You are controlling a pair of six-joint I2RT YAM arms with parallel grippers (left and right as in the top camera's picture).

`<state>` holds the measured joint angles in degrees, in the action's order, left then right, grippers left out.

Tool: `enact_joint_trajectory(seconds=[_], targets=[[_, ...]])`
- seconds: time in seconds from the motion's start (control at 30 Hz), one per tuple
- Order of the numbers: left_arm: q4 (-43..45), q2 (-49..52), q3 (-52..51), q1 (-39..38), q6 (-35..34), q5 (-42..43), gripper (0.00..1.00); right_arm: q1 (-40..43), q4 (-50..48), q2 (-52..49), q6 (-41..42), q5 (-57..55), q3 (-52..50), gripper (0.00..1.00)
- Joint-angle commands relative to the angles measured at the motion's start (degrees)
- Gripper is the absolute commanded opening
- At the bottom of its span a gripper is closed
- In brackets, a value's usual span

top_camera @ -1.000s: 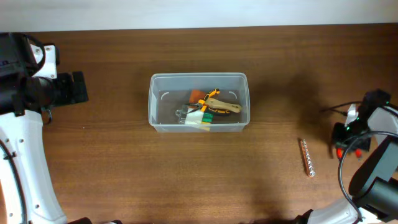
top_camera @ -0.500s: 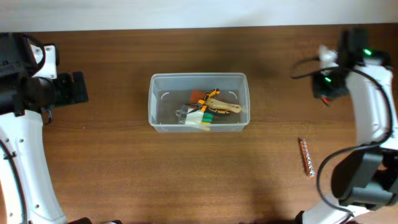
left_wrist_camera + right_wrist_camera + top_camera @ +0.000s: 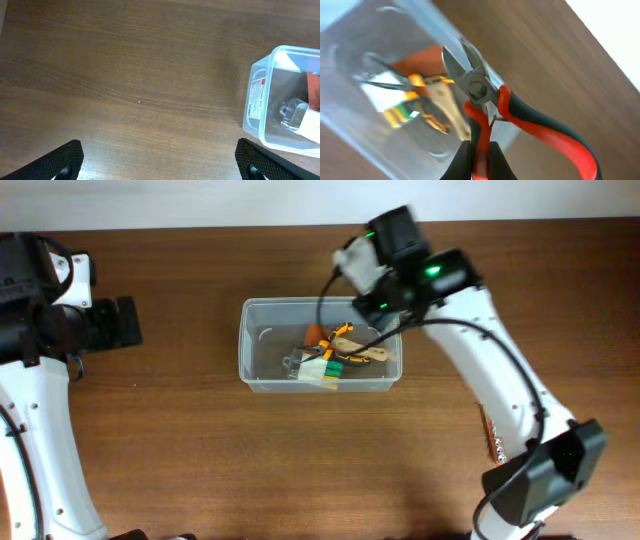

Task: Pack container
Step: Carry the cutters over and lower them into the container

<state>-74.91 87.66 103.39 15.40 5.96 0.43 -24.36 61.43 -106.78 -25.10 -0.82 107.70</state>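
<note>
The side cutters still hang above the container's rim, so the robot's right gripper needs to move back and down into the container [image 3: 245, 370] next and release them onto the beige piece [image 3: 366, 350].
The clear plastic container [image 3: 245, 370] sits mid-table, holding yellow-handled pliers [image 3: 350, 345], an orange item and a green-and-white pack. It also shows in the left wrist view [image 3: 256, 100] and the right wrist view [image 3: 350, 65]. My right gripper [image 3: 480, 160] is shut on one handle of red-and-black side cutters [image 3: 475, 90], held above the container's far right corner; in the overhead view the gripper [image 3: 385, 300] is over that rim. My left gripper [image 3: 160, 165] is open and empty over bare table, left of the container.
A brown strip of bits [image 3: 492, 442] lies on the table at the right, partly under my right arm. The table's far edge runs along the top of the overhead view.
My right arm has swung from the table's right side up and leftward, carrying the cutters to above the container's far right corner. The left arm has not moved.
</note>
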Motion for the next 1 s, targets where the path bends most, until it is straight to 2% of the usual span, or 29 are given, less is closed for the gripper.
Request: enact_joint_trajectory(seconds=[0.0,0.43,0.77,0.97], targets=[[-0.9,0.2,0.9,0.3,-0.7,-0.3,0.99,-2.9,-0.1,-3.5,-3.2,0.2,0.9,0.05],[-1.8,0.2,0.9,0.3,-0.7,-0.3,0.99,-3.3,5.3,-12.6,-5.0,2.4,0.8,0.05],[-1.9,0.2,0.9,0.3,-0.7,-0.3,0.99,-1.2,4.6,-12.9,-6.4,6.7,-2.8,0.06],[-1.9,0.2,0.9,0.3,-0.7,-0.2,0.99,1.7,3.3,-13.6,-6.4,8.0,-4.4,0.1]])
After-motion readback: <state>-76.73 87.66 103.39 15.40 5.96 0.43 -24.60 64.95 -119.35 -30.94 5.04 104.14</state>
